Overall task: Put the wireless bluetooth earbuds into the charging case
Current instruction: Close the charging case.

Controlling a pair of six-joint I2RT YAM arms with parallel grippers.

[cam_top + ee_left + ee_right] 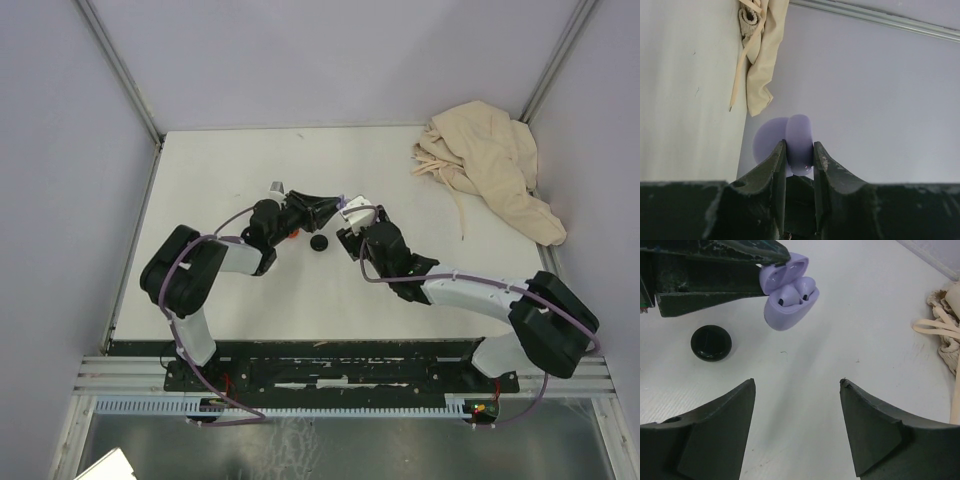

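Both earbuds sit in the case's wells, so my right gripper will next close the lid, before my left gripper moves back and down past the black disc to release the case [787, 295] on the bare tabletop.
My left gripper [336, 206] is shut on an open lavender charging case [787, 295] and holds it above the table. Two lavender earbuds [799, 292] sit in the case's wells, under the raised lid. In the left wrist view the case [799, 140] is pinched between the two fingertips of the left gripper [800, 151]. My right gripper [797, 382] is open and empty, a little short of the case and over bare table; in the top view it [358, 222] sits just right of the left gripper. No other earbuds show.
A black round disc [711, 343] lies on the table below the left gripper and also shows in the top view [319, 243]. A small red thing [293, 235] peeks out under the left wrist. A crumpled beige cloth [490, 170] lies at the back right corner.
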